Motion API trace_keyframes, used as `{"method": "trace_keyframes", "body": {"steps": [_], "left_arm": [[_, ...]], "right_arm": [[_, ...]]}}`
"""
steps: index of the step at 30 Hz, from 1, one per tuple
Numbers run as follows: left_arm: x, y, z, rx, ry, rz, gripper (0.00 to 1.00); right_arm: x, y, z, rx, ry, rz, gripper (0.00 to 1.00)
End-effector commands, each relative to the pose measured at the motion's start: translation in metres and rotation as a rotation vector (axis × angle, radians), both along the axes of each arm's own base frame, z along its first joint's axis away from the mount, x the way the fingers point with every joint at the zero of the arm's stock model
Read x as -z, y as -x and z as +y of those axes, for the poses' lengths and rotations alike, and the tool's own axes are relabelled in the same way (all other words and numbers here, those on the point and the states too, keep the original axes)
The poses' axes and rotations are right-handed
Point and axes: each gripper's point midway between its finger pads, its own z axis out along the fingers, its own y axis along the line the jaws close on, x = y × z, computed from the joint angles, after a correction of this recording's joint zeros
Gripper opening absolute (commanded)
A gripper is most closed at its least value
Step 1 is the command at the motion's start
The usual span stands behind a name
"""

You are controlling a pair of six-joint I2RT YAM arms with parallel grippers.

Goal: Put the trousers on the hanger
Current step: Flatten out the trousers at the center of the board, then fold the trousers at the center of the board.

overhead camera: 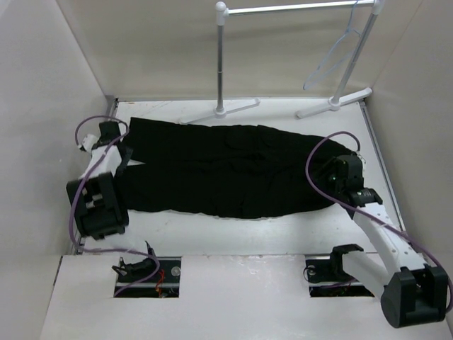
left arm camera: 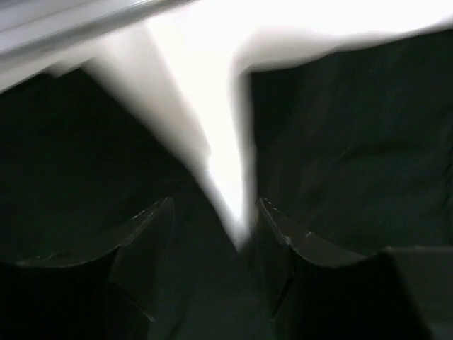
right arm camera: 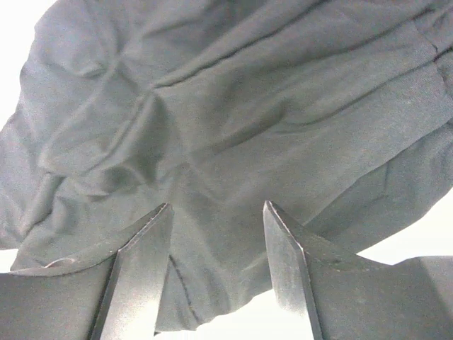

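My left gripper moves back toward the base next, onto the end of the near leg, since its open fingers straddle the white gap between the trousers' legs.
The black trousers lie flat across the table, legs to the left and waist to the right. The pale hanger hangs from the rack bar at the back right. My left gripper is open, low over the leg ends. In the left wrist view the jaws straddle the white gap between the two dark legs. My right gripper is open over the waist end. In the right wrist view the jaws stand apart just above the wrinkled cloth near its edge.
A white rack with T-shaped feet stands at the back of the table. White walls close in on both sides. Purple cables loop beside both arms. A bare strip of table lies in front of the trousers.
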Motion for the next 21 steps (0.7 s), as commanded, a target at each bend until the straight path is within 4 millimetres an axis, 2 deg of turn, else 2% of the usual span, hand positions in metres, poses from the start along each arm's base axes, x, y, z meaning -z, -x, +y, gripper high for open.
{"method": "trace_keyframes", "body": {"steps": [1, 3, 4, 6, 8, 10, 15, 18, 21], "left_arm": [[-0.026, 0.061, -0.002, -0.040, -0.024, -0.018, 0.47], [-0.025, 0.099, -0.001, -0.085, -0.020, -0.033, 0.46], [-0.026, 0.116, 0.000, -0.112, -0.011, -0.040, 0.45], [-0.021, 0.149, 0.003, -0.171, 0.027, -0.028, 0.44], [-0.013, 0.175, 0.005, -0.235, 0.071, -0.017, 0.41], [0.000, 0.187, 0.004, -0.266, 0.103, -0.001, 0.40], [0.034, 0.189, 0.008, -0.317, 0.159, 0.035, 0.44], [0.042, 0.181, 0.023, -0.348, 0.165, -0.003, 0.46], [0.047, 0.175, 0.029, -0.359, 0.174, -0.005, 0.46]], "right_arm": [[-0.029, -0.001, 0.013, -0.053, 0.010, -0.072, 0.56], [-0.029, 0.006, 0.025, -0.102, 0.008, -0.071, 0.46], [-0.028, 0.010, 0.031, -0.130, 0.009, -0.066, 0.36], [-0.025, 0.018, 0.044, -0.197, 0.013, -0.050, 0.24], [-0.022, 0.025, 0.054, -0.247, 0.013, -0.038, 0.19], [-0.022, 0.030, 0.061, -0.279, 0.011, -0.038, 0.20], [-0.022, 0.035, 0.071, -0.332, 0.003, -0.037, 0.28], [-0.021, 0.038, 0.072, -0.338, -0.002, -0.039, 0.30], [-0.015, 0.043, 0.071, -0.332, -0.010, -0.026, 0.32]]}}
